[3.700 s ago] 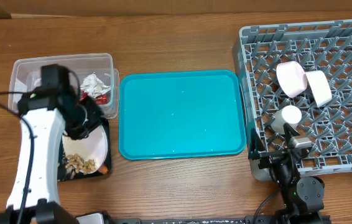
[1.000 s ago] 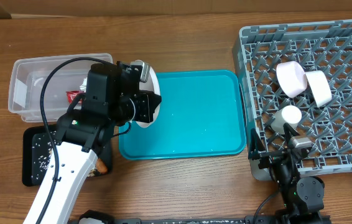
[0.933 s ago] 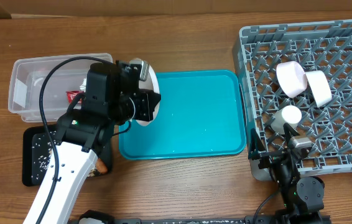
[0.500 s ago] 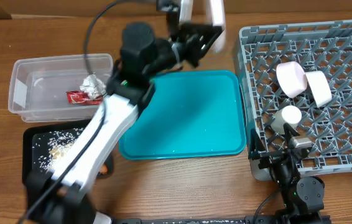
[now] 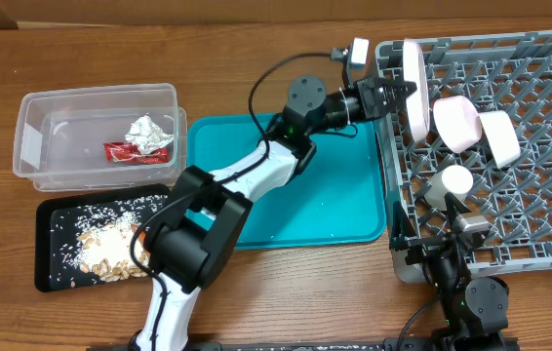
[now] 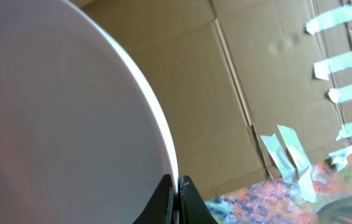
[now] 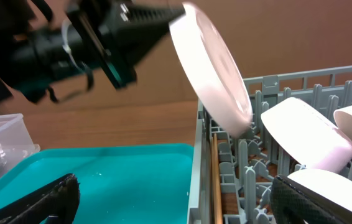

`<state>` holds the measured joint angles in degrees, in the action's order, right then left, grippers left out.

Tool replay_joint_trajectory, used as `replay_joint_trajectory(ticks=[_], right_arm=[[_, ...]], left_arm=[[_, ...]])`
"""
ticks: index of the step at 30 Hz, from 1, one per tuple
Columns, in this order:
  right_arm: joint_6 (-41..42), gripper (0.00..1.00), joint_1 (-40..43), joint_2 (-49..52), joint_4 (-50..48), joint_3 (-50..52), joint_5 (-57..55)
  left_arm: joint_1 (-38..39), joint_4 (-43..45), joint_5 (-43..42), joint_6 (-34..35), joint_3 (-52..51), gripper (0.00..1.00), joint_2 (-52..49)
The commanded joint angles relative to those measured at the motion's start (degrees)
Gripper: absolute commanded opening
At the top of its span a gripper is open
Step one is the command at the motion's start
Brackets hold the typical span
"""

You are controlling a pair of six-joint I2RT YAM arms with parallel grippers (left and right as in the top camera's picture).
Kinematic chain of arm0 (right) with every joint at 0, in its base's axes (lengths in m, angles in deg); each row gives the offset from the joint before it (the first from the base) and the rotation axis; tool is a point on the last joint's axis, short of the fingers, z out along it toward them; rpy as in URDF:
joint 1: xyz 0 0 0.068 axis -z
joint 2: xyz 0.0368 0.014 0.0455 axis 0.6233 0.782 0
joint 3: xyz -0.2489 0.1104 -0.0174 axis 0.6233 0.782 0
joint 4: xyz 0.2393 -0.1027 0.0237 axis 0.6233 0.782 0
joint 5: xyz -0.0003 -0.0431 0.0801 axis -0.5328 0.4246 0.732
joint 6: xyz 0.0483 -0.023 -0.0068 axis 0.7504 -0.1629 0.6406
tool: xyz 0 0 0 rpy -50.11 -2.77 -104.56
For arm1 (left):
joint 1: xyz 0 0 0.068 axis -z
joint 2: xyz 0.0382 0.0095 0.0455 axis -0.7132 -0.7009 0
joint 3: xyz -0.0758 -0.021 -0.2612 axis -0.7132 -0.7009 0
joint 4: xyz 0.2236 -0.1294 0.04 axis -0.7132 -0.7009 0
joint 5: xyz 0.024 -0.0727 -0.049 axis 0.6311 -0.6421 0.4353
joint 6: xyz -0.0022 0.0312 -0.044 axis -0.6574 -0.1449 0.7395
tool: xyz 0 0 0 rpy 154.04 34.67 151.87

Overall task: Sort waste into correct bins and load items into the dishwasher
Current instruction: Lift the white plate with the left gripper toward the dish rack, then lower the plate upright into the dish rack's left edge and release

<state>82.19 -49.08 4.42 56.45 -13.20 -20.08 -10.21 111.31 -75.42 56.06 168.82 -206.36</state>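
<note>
The robot's left gripper will next tip its fingers downward over the dish rack's wires beside the pale pink bowl and release the plate's rim there, because that row is empty.
My left gripper [image 5: 398, 91] is shut on the rim of the round white plate [image 5: 414, 70] and holds it on edge over the far left rows of the grey dish rack [image 5: 549, 244]. In the left wrist view the plate [image 6: 58, 118] fills the left side, with the fingertips [image 6: 185, 202] pinching its rim. The right wrist view shows the plate [image 7: 210, 78] tilted above the pegs. A pale pink bowl [image 5: 456, 124], a white bowl [image 5: 499, 137] and a small cup [image 5: 456, 180] lie in the rack. My right gripper [image 5: 449, 234] is open and empty at the rack's near left corner.
The teal tray [image 5: 286, 195] lies between the rack and the bins. The clear tub [image 5: 61, 107] holds a paper ball [image 5: 150, 130] and a red wrapper [image 5: 126, 151]. The black tray [image 5: 52, 273] holds shells and rice [image 5: 105, 239]. A wooden stick [image 7: 215, 180] lies along the rack's left edge.
My left arm has carried the plate to the right, from above the black tray to the rack's far left rows. The right arm has not moved.
</note>
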Motion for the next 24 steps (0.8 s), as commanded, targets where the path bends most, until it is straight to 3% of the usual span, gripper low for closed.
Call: replay_joint_trajectory(ticks=[1,8,16,24], right_arm=[[-0.2,1.00,0.2,-0.5,-0.3,0.6,0.3],[-0.2,1.00,0.2,-0.5,-0.3,0.6,0.3],[-0.2,1.00,0.2,-0.5,-0.3,0.6,0.3],[-0.2,1.00,0.2,-0.5,-0.3,0.6,0.3]], left_arm=[[-0.2,-1.4,-0.6,3.1,0.7,0.04,-0.4],[-0.5,-6.6,-0.2,-0.2,0.7,0.04,-0.3],[-0.8,-3.0,-3.1,-0.2,6.3,0.04,-0.2],[-0.9,-13.2,-4.1,-4.1,12.7,0.04,-0.2]])
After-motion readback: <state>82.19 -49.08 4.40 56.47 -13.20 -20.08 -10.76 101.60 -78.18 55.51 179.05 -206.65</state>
